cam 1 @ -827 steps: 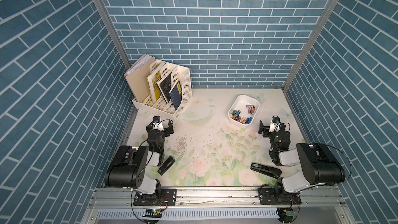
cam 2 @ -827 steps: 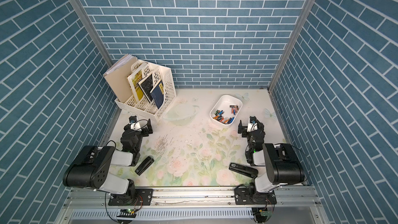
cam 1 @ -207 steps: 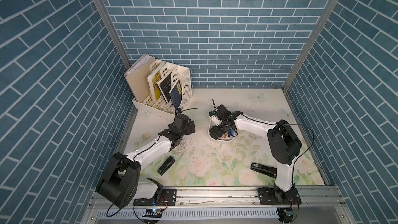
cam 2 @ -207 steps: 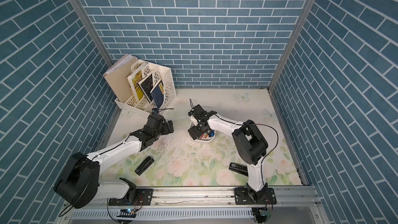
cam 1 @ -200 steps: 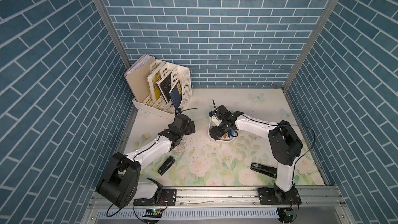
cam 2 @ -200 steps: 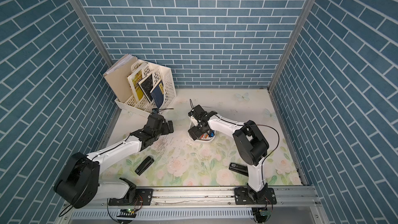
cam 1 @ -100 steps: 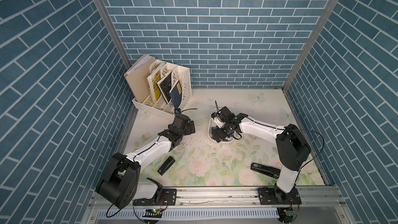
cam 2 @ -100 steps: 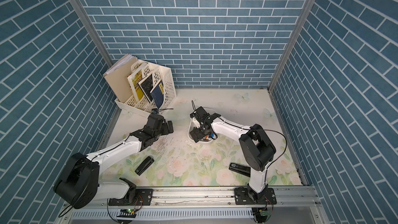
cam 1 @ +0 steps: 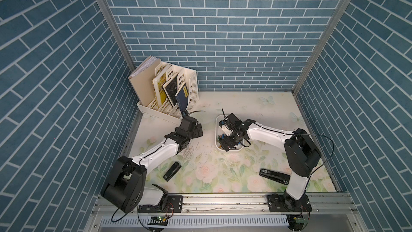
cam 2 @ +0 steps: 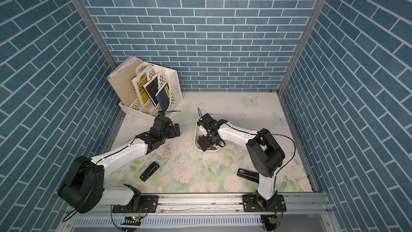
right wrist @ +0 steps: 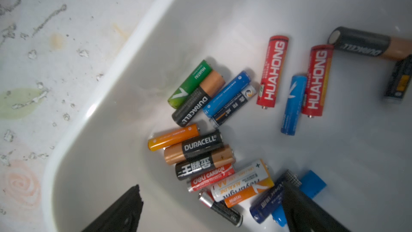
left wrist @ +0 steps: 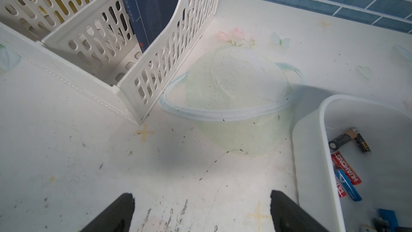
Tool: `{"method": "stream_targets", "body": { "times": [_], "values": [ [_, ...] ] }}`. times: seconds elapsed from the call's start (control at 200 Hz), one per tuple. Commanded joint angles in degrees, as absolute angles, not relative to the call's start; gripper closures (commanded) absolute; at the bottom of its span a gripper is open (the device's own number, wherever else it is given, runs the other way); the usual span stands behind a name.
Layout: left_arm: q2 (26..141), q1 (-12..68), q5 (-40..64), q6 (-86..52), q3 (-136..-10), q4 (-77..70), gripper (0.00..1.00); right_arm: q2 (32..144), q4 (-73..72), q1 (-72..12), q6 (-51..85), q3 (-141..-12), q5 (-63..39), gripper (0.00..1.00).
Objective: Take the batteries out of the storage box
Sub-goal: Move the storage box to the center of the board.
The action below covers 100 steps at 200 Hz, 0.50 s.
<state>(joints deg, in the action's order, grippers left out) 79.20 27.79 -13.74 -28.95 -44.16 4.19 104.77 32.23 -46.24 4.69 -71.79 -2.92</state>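
Next, my right gripper moves outward and down onto the far end of the free-lying red battery, since the storage box's bare bottom on both sides leaves my fingers room.
The storage box (cam 1: 233, 150) is a shallow white tray in mid-table, seen in both top views (cam 2: 197, 130). Several batteries (right wrist: 201, 150) with red, blue, green, orange and black-copper wrappers lie loose on its floor. My right gripper (right wrist: 211, 188) hangs open just above them, inside the box (right wrist: 116, 63), with a few batteries between its fingers and nothing gripped. From above, it (cam 1: 227, 146) covers the box's near end. My left gripper (left wrist: 201, 196) is open over bare tabletop, just left of the box (left wrist: 321, 130). A few batteries (left wrist: 345, 170) show past the box's wall.
A cream perforated file rack (cam 1: 169, 99) with books stands at the back left, close to my left gripper (cam 1: 198, 130). Two black staplers (cam 1: 171, 171) (cam 1: 274, 176) lie near the front. Scuff marks (cam 1: 187, 151) are scattered under the left arm.
Over the last second my right arm swung its elbow to the right and the gripper moved down toward the box's near end. The left arm stayed almost still.
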Motion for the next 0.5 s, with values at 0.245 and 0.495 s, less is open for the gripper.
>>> {"method": "stream_targets", "body": {
  "times": [0.245, 0.495],
  "values": [
    [82.1, 28.2, -11.8, -30.1, -48.3, 7.6, 0.00, 105.2, 33.6, -46.6, 9.3, -74.9, 4.3, 0.09],
    [83.7, 28.3, -11.0, -29.9, -49.2, 8.4, 0.00, 109.6, 33.9, -45.9, 8.1, -80.0, 3.2, 0.48]
  ]
}}
